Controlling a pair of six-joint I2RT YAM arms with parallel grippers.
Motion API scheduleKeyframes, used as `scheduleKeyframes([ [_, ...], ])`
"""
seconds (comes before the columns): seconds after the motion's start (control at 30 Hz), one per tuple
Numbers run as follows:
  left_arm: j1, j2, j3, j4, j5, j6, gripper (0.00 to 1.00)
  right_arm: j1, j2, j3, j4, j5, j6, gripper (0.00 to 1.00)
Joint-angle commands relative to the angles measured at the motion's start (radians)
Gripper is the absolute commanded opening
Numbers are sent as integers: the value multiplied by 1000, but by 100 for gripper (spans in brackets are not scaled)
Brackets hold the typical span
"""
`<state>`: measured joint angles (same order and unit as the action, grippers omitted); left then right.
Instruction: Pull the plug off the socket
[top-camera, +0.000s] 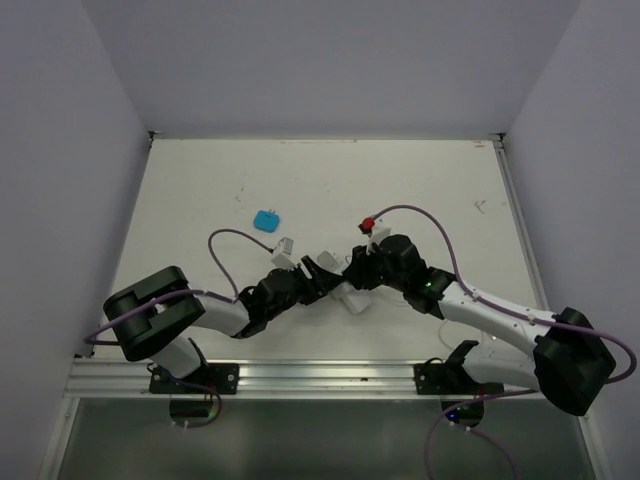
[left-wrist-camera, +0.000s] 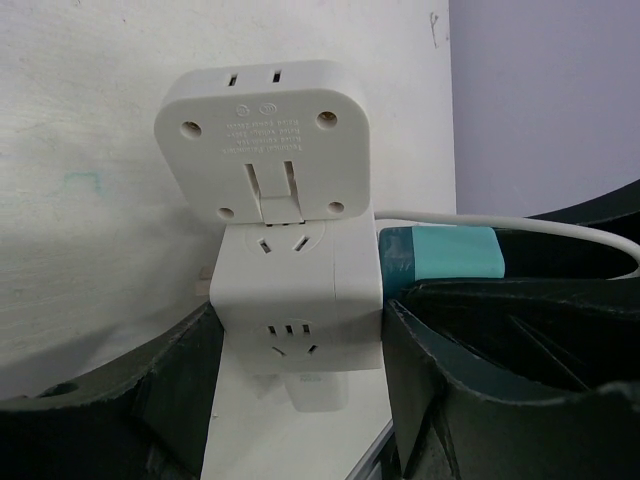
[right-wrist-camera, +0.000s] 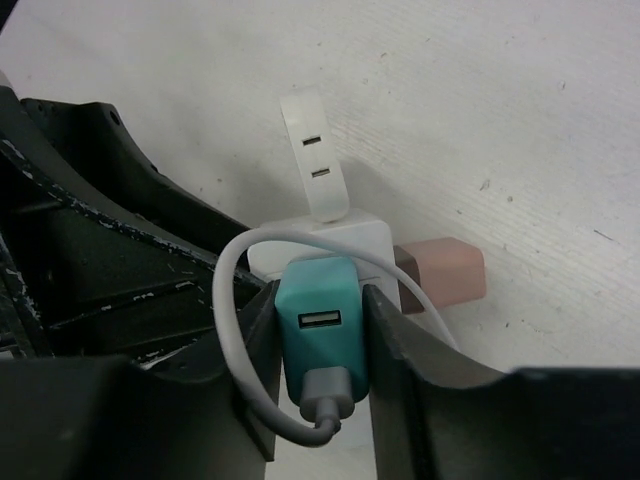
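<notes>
My right gripper should pull the plug off the socket (left-wrist-camera: 300, 290), moving outward and to the right in the top view, then lower the plug and release it on the bare tabletop.
The socket (left-wrist-camera: 300, 290), a white cube with outlet slots on its faces, sits between the fingers of my left gripper (left-wrist-camera: 300, 345), which is shut on its sides. A teal plug (right-wrist-camera: 318, 300) with a USB port and a white cable (right-wrist-camera: 232, 330) is seated in the socket's side. My right gripper (right-wrist-camera: 320, 335) is shut on this plug. The plug also shows in the left wrist view (left-wrist-camera: 450, 255). In the top view both grippers, the left (top-camera: 325, 272) and the right (top-camera: 358, 272), meet at the table's middle over the white cluster (top-camera: 349, 296).
A flat white square adapter (left-wrist-camera: 262, 140) is plugged into the socket's far face, a pink plug (right-wrist-camera: 445, 272) into another side, and a small white plug (left-wrist-camera: 315, 395) underneath. A blue block (top-camera: 266, 219) lies behind the left arm.
</notes>
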<state>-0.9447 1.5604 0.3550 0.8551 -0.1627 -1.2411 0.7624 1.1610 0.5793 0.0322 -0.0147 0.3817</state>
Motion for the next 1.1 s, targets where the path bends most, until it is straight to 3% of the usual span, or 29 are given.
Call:
scheduleKeyframes([
  [0.0, -5, -31, 1, -5, -40, -33, 0, 14, 8, -10, 75, 2, 11, 30],
  [0.07, -5, -31, -10, -13, -49, -63, 0, 15, -7, -15, 77, 7, 14, 21],
  [0.1, -5, -33, -16, -13, -51, -72, 0, 15, -15, -15, 77, 10, 16, 10],
  [0.2, -3, -33, -33, -25, -63, -109, 0, 15, -49, -16, 69, 12, 14, 0],
  [0.47, -3, -26, -51, -116, -103, -167, 0, 17, -164, -26, 94, 58, 17, 0],
  [1.07, -8, 6, -40, -318, -205, -127, 0, 15, -138, 85, -29, 170, 33, 0],
])
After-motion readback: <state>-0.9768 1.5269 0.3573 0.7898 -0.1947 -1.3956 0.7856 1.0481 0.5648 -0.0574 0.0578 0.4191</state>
